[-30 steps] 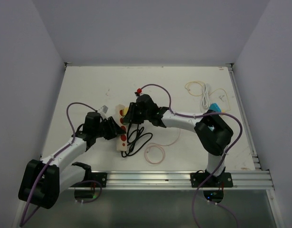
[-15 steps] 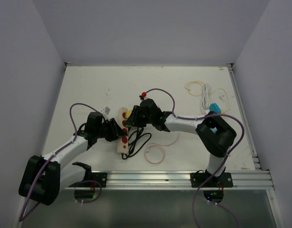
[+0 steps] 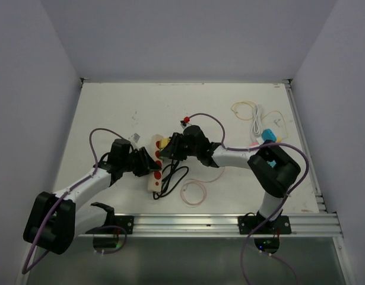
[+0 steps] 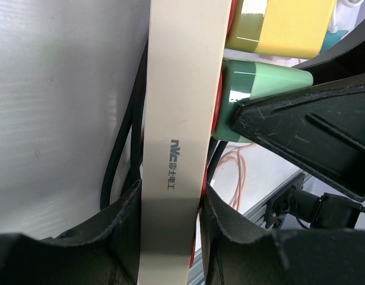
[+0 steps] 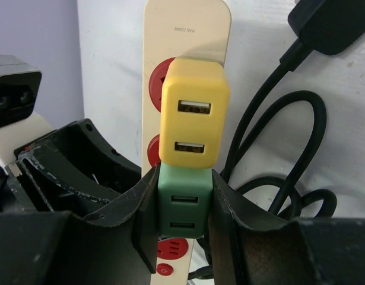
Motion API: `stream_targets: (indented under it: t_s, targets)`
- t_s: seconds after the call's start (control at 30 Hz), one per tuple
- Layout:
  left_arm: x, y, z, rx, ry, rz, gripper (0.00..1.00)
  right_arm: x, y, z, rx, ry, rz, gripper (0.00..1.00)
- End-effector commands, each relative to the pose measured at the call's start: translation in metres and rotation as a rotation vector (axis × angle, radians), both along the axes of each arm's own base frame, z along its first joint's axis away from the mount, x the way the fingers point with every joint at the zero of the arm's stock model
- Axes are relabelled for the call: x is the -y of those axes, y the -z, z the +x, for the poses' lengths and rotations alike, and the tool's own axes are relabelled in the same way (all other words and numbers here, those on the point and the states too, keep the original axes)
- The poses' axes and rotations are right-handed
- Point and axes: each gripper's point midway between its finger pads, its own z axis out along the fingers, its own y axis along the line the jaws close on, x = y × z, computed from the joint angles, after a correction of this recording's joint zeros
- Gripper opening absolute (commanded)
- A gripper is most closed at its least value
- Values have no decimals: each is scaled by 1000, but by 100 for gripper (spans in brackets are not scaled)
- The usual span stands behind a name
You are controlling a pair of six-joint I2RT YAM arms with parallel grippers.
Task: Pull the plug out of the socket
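I need to pull the green plug (image 5: 183,205) off the clamped power strip next with my right gripper, then lower it and let it go on open tabletop to the gripper's right in the top view.
A cream power strip (image 3: 152,178) with red sockets is held tilted off the table by my left gripper. A yellow plug (image 3: 163,143) and a green plug sit side by side in it. My left gripper (image 3: 148,164) is shut on the strip's body, which shows clamped between its fingers in the left wrist view (image 4: 170,202). My right gripper (image 3: 168,151) is shut on the green plug (image 5: 183,205), one finger on each side of it. The yellow plug (image 5: 194,119) sits just beyond, touching the green one. In the left wrist view the green plug (image 4: 253,95) is still seated against the strip (image 4: 185,89).
The strip's black cable (image 3: 170,177) coils beside it, with a pink cable loop (image 3: 194,192) nearer the front. A white cable (image 3: 256,122) and a blue object (image 3: 269,135) lie at the right. An aluminium rail (image 3: 229,222) runs along the front edge.
Both grippers have shifted a little to the right. The right gripper has stayed shut on the green plug on the strip. The left gripper has stayed at the strip.
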Motion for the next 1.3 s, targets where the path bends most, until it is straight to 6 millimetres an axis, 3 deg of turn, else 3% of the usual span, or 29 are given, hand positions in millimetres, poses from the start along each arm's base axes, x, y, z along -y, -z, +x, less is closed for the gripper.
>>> stream_targets:
  t_s: [0.0,0.07,0.1,0.13,0.17,0.33,0.47,0.6,0.83,0.97,1.27]
  targets:
    - [-104,57,5,-144,-453,400,0,17,-31,-10,6,-62,133,0]
    - [-106,56,6,-139,-457,405,0,24,-27,-6,-12,-42,117,0]
    - [-107,56,6,-141,-461,416,0,24,-37,1,7,-33,98,0]
    - [-109,55,7,-138,-465,421,0,32,-26,-5,-38,-33,14,0]
    - [-110,55,7,-134,-463,427,0,28,-44,3,23,-48,-7,0]
    - [-114,50,11,-114,-477,445,0,44,-64,11,65,-3,-135,0]
    - [-110,43,17,-89,-466,425,0,44,-77,16,85,4,-40,0]
    - [-98,31,25,-39,-431,363,0,76,-56,31,56,78,-42,0]
    - [-77,0,39,81,-356,250,0,144,-34,78,51,243,-64,0]
    - [-65,-14,45,150,-290,199,0,159,-10,87,0,245,-97,0]
    - [-44,-35,45,253,-167,118,0,197,12,131,9,383,-161,0]
